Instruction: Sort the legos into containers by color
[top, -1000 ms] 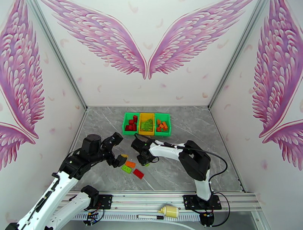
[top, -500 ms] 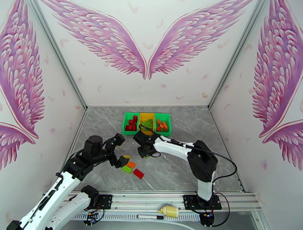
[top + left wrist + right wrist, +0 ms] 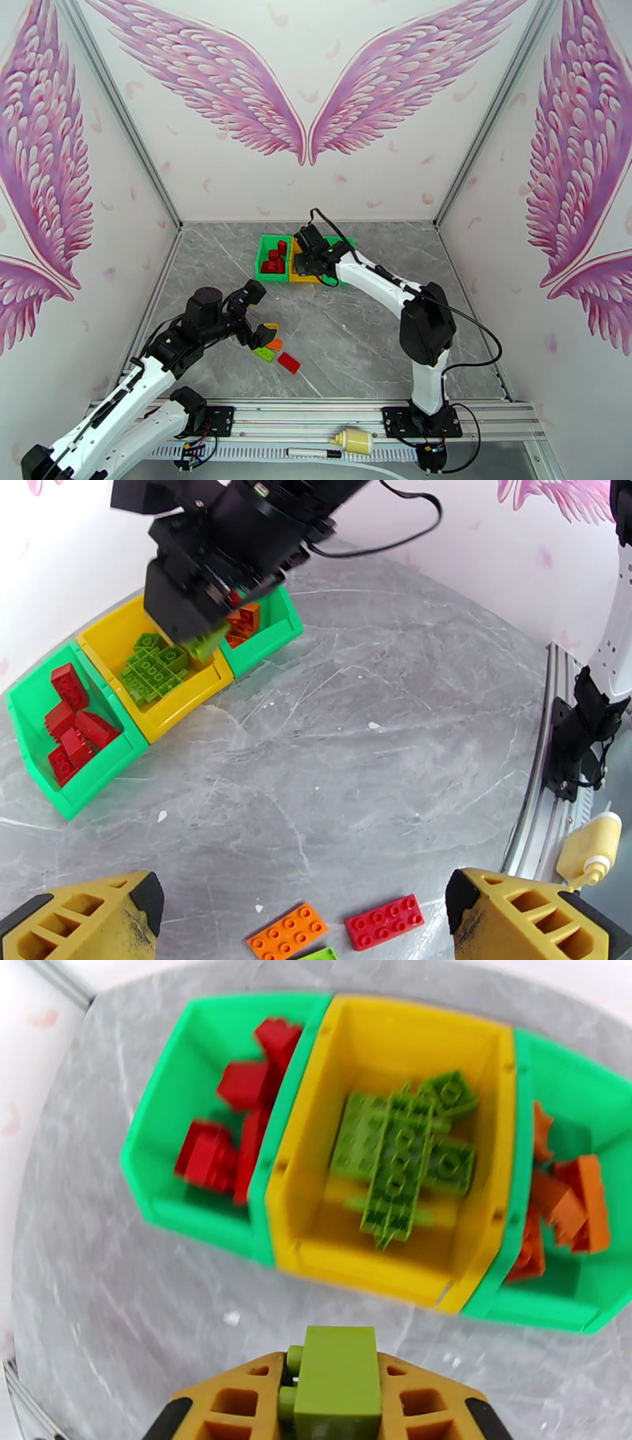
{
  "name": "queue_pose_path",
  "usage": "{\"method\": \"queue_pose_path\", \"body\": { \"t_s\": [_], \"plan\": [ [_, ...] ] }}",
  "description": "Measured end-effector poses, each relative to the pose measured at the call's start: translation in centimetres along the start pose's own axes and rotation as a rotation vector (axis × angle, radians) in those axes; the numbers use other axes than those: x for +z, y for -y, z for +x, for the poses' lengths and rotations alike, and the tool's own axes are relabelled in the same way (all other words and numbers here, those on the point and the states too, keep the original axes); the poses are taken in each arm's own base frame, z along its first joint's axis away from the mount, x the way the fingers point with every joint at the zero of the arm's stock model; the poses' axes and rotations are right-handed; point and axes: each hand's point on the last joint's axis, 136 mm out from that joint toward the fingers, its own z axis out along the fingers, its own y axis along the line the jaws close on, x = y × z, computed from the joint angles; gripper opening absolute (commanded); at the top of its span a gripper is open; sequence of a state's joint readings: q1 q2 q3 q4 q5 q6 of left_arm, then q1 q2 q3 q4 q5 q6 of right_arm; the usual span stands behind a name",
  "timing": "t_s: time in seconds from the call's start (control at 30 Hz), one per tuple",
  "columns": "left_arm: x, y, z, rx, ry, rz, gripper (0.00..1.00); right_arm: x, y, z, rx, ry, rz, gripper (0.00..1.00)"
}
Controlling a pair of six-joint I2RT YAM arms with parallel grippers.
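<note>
The lime lego in my right gripper goes outward, then down, to the yellow bin of lime legos.
Three containers stand in a row at the back: a green bin holding red legos, a yellow bin holding lime legos, and a green bin holding orange legos. My right gripper is shut on a lime lego, hovering at the yellow bin's near edge. My left gripper is open above three loose legos on the table: orange, red and lime. Its yellow fingertips straddle them without touching.
A metal rail runs along the table's near edge, with a small cream bottle lying on it. Walls close in the grey marble table on three sides. The right arm stretches diagonally across the middle.
My right gripper has carried the lime lego from beside the loose legos back to the yellow bin. The left gripper has edged slightly toward the loose legos.
</note>
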State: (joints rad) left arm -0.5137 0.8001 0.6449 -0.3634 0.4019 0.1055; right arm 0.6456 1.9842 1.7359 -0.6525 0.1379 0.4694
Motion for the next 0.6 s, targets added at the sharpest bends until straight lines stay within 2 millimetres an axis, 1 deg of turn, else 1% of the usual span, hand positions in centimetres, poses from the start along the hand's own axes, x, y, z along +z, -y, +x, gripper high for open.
{"method": "queue_pose_path", "body": {
  "t_s": [0.1,0.2,0.37,0.47,0.53,0.6],
  "plan": [
    [0.2,0.0,-0.1,-0.002,0.008,-0.001,0.99,1.8,1.5,-1.3,0.004,0.023,0.025,0.19],
    [0.2,0.0,-0.4,0.002,0.019,-0.001,0.99,3.8,2.3,-2.2,-0.005,0.039,0.043,0.2],
    [0.2,0.0,-0.4,0.004,0.022,-0.001,0.99,6.4,1.9,-3.7,-0.04,0.065,0.04,0.21],
    [0.3,0.1,-0.5,0.005,0.023,0.001,0.99,7.9,1.6,-4.0,-0.055,0.072,0.038,0.23],
    [0.3,0.2,-0.5,0.006,0.023,-0.001,0.99,8.8,1.5,-4.1,-0.065,0.071,0.038,0.26],
    [0.3,0.1,-0.5,0.005,0.022,-0.006,0.99,9.4,1.5,-3.9,-0.072,0.066,0.04,0.35]
  ]
}}
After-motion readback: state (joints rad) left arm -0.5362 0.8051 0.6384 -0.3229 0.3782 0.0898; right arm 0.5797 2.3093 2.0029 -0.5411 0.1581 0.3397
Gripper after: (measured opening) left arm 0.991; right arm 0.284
